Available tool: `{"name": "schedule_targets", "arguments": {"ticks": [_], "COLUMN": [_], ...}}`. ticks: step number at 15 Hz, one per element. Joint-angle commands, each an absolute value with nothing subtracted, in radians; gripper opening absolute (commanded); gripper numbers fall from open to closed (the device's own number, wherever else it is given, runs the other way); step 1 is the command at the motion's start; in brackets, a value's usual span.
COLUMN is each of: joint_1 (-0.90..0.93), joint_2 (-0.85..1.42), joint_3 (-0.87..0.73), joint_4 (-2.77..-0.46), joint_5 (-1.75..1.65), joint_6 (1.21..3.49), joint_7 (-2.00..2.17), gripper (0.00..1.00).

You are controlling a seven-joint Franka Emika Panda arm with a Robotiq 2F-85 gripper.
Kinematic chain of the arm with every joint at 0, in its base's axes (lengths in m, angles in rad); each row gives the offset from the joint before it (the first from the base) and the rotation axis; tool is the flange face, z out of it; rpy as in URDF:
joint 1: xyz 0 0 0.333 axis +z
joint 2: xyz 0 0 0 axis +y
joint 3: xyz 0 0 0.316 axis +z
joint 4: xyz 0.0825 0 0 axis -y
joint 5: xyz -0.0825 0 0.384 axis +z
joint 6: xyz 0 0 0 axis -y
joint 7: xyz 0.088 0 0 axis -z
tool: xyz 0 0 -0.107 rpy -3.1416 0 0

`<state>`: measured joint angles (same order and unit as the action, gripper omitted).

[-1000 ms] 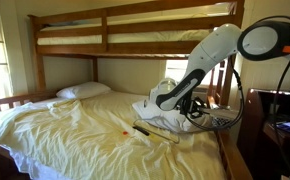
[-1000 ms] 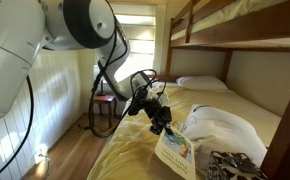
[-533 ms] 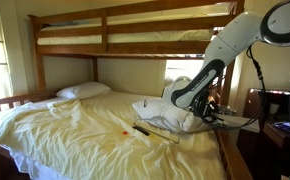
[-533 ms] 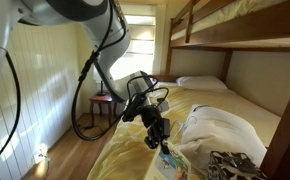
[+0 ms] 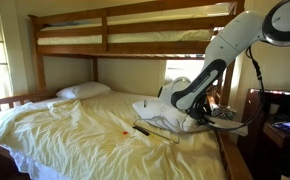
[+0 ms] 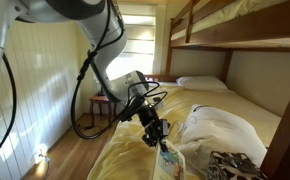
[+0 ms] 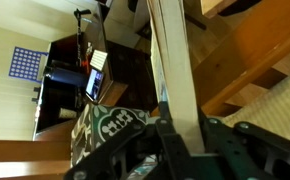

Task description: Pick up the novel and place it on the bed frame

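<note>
My gripper will next bring the novel (image 6: 170, 160) down toward the brown wooden bed frame to release it, because it still hangs above that wood.
My gripper (image 7: 182, 122) is shut on the novel (image 7: 175, 60), which shows edge-on as a thin pale slab between the fingers. In an exterior view the gripper (image 6: 157, 133) holds the novel (image 6: 170, 160), pale multicoloured cover hanging down, over the foot end of the lower bunk. In an exterior view the gripper (image 5: 190, 101) is beside a white crumpled pillow (image 5: 161, 112) and the novel sticks out to the right. The brown wooden bed frame (image 5: 105, 40) shows in both exterior views, with a rail (image 6: 235, 44) above the lower bunk, and in the wrist view (image 7: 270, 40).
A slim dark stick-like object (image 5: 155, 131) lies on the pale yellow bedding (image 5: 75, 125). Another white pillow (image 5: 83, 90) lies at the head of the bed (image 6: 200, 83). A dark patterned box (image 6: 230, 165) lies near the thick corner post (image 6: 285, 130). Cables hang beside the bed.
The arm has swung toward the foot end of the bed and lowered, carrying the novel with it. In the last half second it has barely moved.
</note>
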<state>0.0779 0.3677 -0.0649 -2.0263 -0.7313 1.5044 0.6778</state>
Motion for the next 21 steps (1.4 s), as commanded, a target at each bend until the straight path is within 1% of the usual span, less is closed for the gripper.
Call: {"name": "schedule_targets", "arguments": {"ticks": [1, 13, 21], "joint_1": [0.075, 0.064, 0.048], "joint_2": [0.324, 0.267, 0.244], "joint_3": [-0.046, -0.053, -0.038], "joint_4": [-2.103, -2.302, -2.361], "joint_5": [-0.792, -0.942, -1.04], "joint_6": [1.587, 1.648, 1.725], "joint_7": [0.67, 0.777, 0.828], "gripper": [0.06, 0.06, 0.06]}}
